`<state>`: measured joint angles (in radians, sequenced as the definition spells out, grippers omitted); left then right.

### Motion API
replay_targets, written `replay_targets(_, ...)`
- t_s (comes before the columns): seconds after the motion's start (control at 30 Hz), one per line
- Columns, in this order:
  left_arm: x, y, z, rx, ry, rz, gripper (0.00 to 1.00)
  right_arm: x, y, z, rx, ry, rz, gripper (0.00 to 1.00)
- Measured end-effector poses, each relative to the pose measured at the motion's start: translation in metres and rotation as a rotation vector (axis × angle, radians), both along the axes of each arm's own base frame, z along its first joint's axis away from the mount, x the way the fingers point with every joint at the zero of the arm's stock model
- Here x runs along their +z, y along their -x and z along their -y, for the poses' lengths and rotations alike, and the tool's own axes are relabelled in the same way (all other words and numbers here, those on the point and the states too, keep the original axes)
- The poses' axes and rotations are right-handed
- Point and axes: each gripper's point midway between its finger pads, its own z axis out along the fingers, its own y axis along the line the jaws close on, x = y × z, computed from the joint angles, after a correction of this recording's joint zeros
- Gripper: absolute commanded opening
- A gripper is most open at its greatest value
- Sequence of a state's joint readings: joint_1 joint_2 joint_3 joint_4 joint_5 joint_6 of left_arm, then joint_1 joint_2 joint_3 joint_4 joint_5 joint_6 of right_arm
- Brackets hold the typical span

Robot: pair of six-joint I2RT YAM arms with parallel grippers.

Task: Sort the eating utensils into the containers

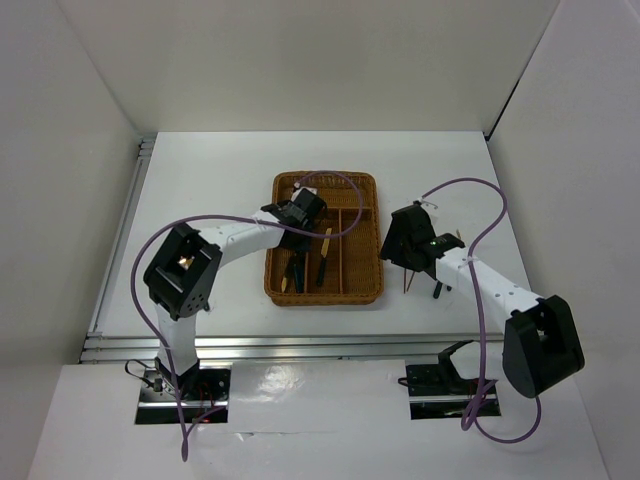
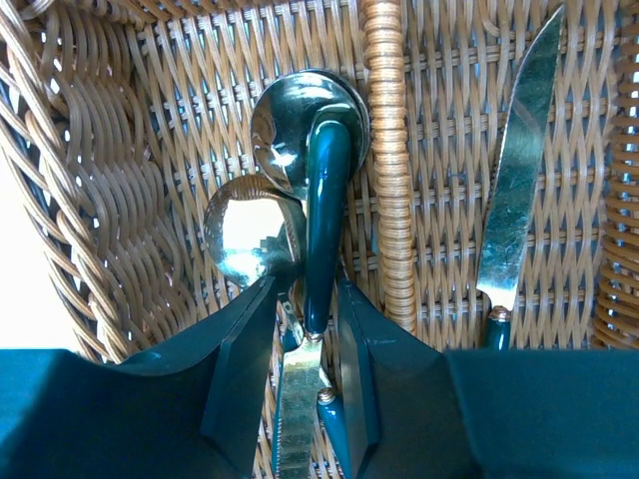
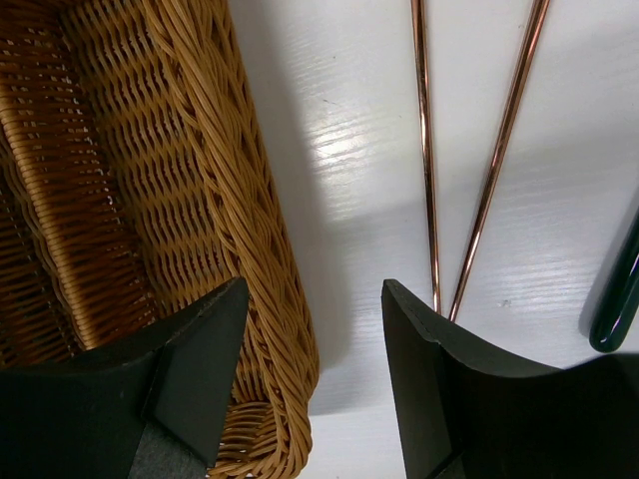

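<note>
My left gripper will next move up, go across the divider (image 2: 384,150) and move down to release beside the second knife, because its slot is to the gripper's right in the wrist view.
The brown wicker tray (image 1: 330,298) sits mid-table. My left gripper (image 1: 300,212) is low over its left slot. In the left wrist view its jaws (image 2: 307,289) stand close together around a knife (image 2: 324,220), green handle pointing away over three gold spoons (image 2: 250,230), serrated blade towards the camera. A second knife (image 2: 519,180) lies in the neighbouring slot past the divider (image 2: 384,150). My right gripper (image 1: 408,240) is open and empty, straddling the tray's right wall (image 3: 200,150) and the table. Two thin chopsticks (image 3: 424,150) lie beside its right finger, with a dark green handle (image 3: 619,299) further right.
Purple cables (image 1: 480,190) loop above both arms. White walls close in the table on three sides. A metal rail (image 1: 120,250) runs along the left edge. Another green-handled piece (image 1: 438,290) lies on the table under the right arm.
</note>
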<state>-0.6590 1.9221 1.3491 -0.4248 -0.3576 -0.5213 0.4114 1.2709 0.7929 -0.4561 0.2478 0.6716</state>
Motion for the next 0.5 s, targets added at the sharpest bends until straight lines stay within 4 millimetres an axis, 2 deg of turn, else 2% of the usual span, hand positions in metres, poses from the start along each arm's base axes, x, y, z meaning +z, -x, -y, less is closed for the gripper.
replay_targets(0.5,-0.004,-0.016,0.011,-0.061,0.137,-0.007,0.4,-0.001,0.0,0.0,0.0,0.001,-0.003,0.64)
